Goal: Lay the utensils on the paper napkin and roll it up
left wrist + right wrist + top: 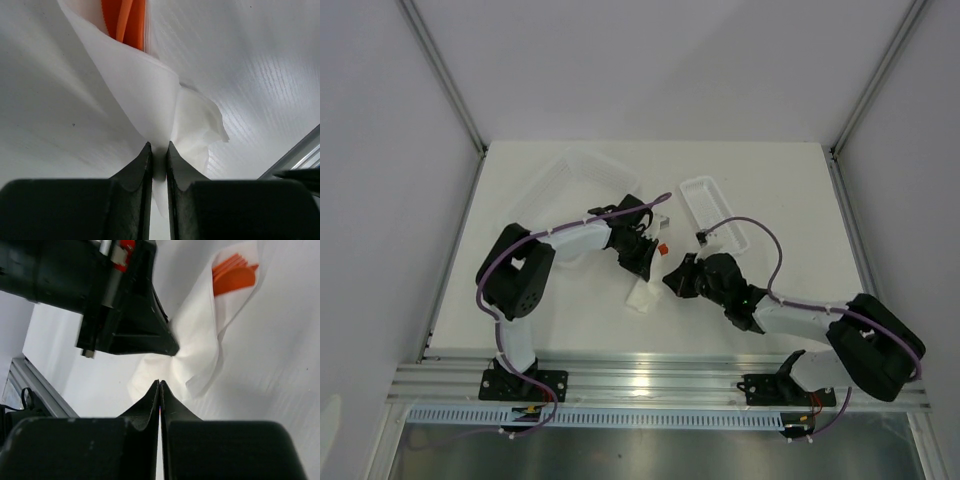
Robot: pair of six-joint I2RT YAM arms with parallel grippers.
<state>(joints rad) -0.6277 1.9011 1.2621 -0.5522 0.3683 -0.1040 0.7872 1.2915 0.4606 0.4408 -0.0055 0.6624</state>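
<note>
The right gripper's fingers are empty and close by. My left gripper should next lift the napkin [642, 298], bring it over to those fingers and let go of it there.
The paper napkin [150, 90] lies loosely folded round the orange-red utensils [125, 20], whose ends stick out of its far opening. My left gripper [159, 146] is shut on the napkin's near bunched end, with paper running down between the jaws. In the right wrist view the napkin [195, 340] and utensils [232, 277] lie ahead. My right gripper [159, 382] is shut with nothing between its jaws, its tips right at the napkin's crumpled edge. From above, the left gripper [644, 262] is over the napkin [642, 298] and the right gripper is a little to the right of it, with an orange tip [662, 248] showing.
A clear plastic tray [715, 212] lies behind the right gripper. A second clear container [572, 172] sits at the back left. An aluminium rail [650, 375] runs along the table's near edge. White walls close in both sides.
</note>
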